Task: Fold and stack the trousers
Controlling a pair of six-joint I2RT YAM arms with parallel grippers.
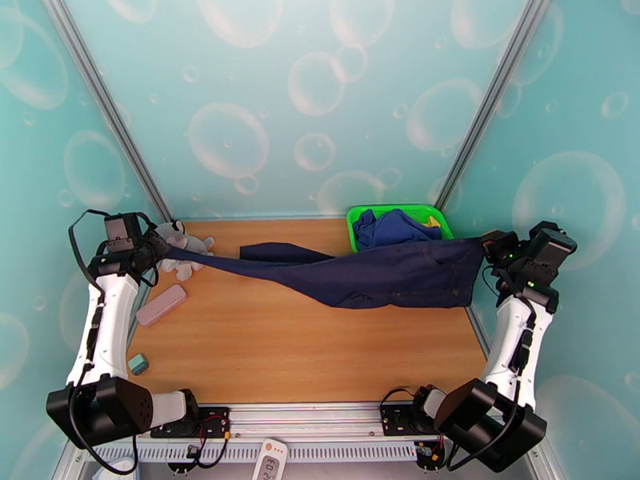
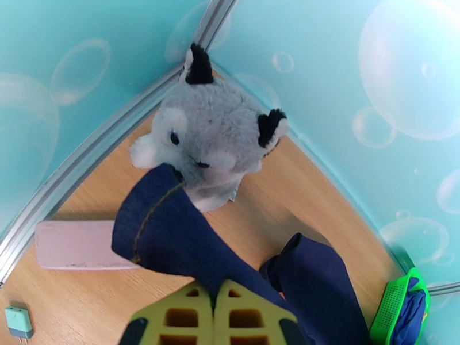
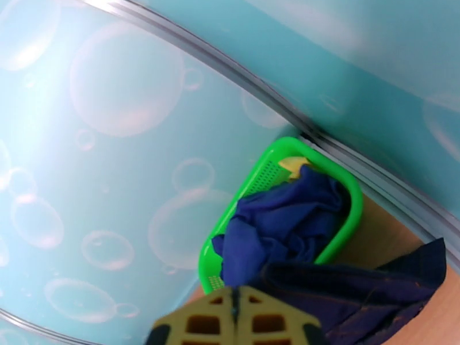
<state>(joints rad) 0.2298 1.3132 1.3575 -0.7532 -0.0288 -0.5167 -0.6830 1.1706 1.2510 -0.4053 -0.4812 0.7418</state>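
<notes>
My right gripper will move back next and go down onto the table in front of the green basket.
The dark navy trousers (image 1: 384,274) hang stretched across the back of the wooden table (image 1: 304,354) between my two grippers. My left gripper (image 1: 160,251) is shut on one leg's cuff at the far left; in the left wrist view the cuff (image 2: 167,231) sticks out past the yellow fingers (image 2: 178,311), orange stitching showing. The other leg (image 1: 284,252) trails loose behind. At the far right, my right gripper (image 1: 484,246) is shut on the waist end, and the right wrist view has that dark cloth (image 3: 356,294) pinched beside its yellow fingers (image 3: 270,317).
A green basket (image 1: 392,210) at the back right holds a royal-blue garment (image 1: 388,230). A grey plush toy (image 1: 180,238) sits in the back left corner, just behind the held cuff. A pink case (image 1: 160,305) and a small teal block (image 1: 138,363) lie along the left edge.
</notes>
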